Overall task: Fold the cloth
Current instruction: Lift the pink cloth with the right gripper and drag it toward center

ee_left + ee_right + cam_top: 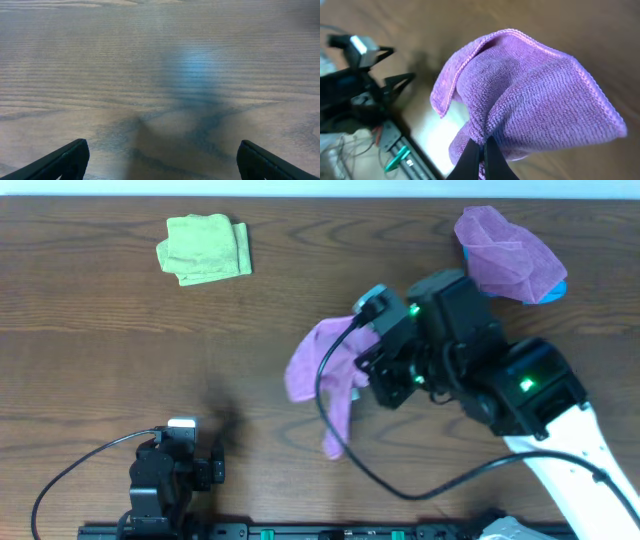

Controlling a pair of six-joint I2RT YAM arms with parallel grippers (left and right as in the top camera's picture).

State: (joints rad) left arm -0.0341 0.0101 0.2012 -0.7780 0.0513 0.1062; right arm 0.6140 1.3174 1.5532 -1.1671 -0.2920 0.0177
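Observation:
The bare wood beyond the hanging purple cloth is clear, so my right gripper will next carry the cloth outward and down onto that part of the table and release it.
A purple cloth [322, 375] hangs bunched above the table's middle, held up by my right gripper [368, 372]. In the right wrist view the cloth [530, 95] fills the middle of the frame, and the right gripper [481, 150] is shut on a pinched fold of it. My left gripper [172, 470] rests near the front edge at the left. In the left wrist view its fingers [160, 160] are wide apart and empty over bare wood.
A folded green cloth [204, 248] lies at the back left. Another purple cloth [505, 252] lies crumpled over a blue object [554, 288] at the back right. Black cables [80, 465] arch from the arms over the table.

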